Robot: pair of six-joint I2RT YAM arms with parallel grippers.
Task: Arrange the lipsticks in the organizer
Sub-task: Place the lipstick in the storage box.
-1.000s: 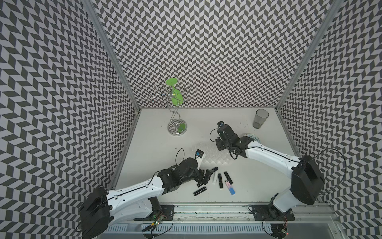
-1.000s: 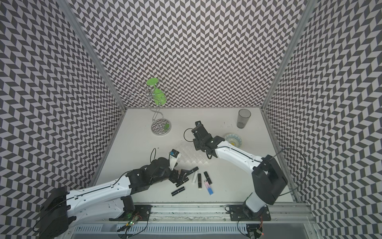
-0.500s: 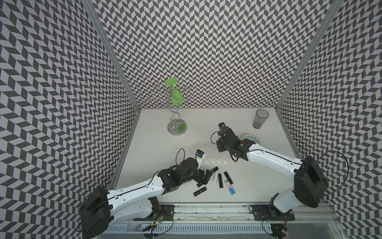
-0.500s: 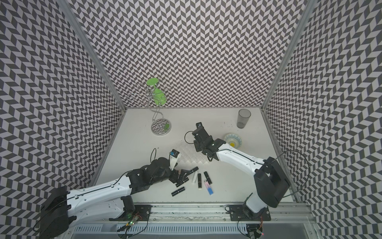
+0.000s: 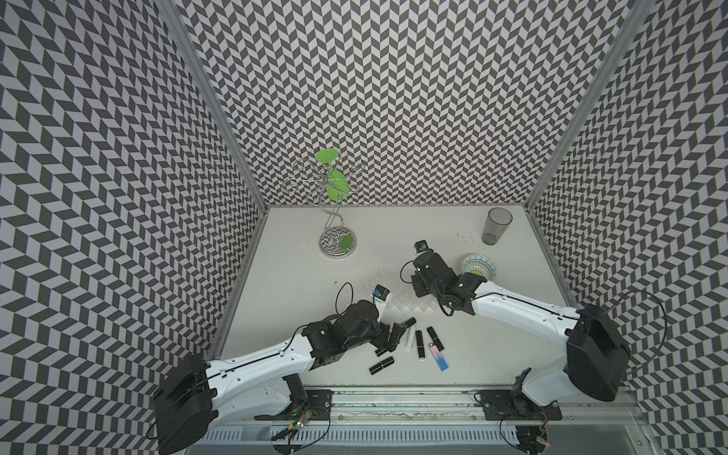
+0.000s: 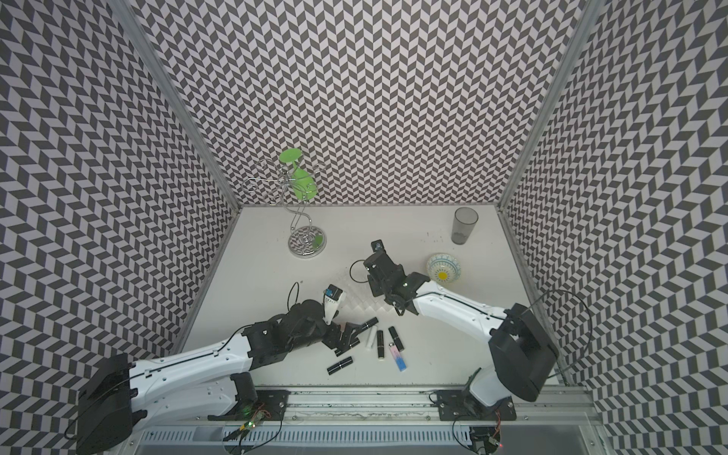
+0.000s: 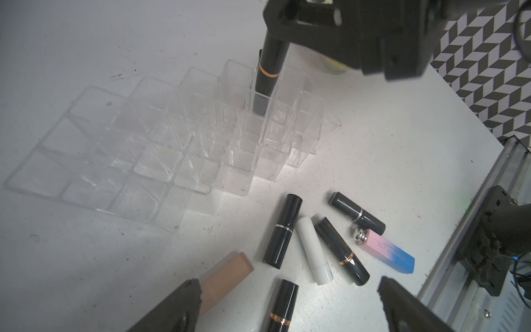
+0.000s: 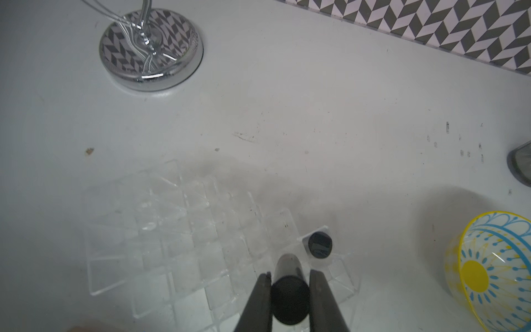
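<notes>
The right gripper lowers the upright black lipstick further into the organizer's tall section [image 8: 288, 259] and releases it next. The lipstick's lower end already sits between the organizer's clear sides.
The clear organizer [image 7: 161, 143] lies mid-table, also visible in a top view as the organizer [image 5: 396, 305]. My right gripper [image 8: 290, 290] is shut on an upright black lipstick [image 7: 268, 69] with a gold band; its lower end sits inside a tall back compartment. Another black lipstick [image 8: 319, 245] stands in the neighbouring compartment. My left gripper [image 7: 287, 287] hangs open low over the loose lipsticks. A tan lipstick [image 7: 227, 273] lies against one finger and a black one [image 7: 283, 307] lies between the fingers. Beyond lie a black tube [image 7: 283, 230], a white one [image 7: 313, 250], two more black ones and a pink-to-blue one [image 7: 385, 253].
A chrome wire stand [image 5: 338, 246] carrying a green glass stands at the back. A grey tumbler [image 5: 495, 226] and a blue-and-yellow bowl [image 5: 478, 270] are at the back right. One black tube [image 5: 381, 365] lies alone near the front rail [image 5: 394, 394].
My right gripper has sunk slightly toward the organizer with the black lipstick. The left arm has stayed put.
</notes>
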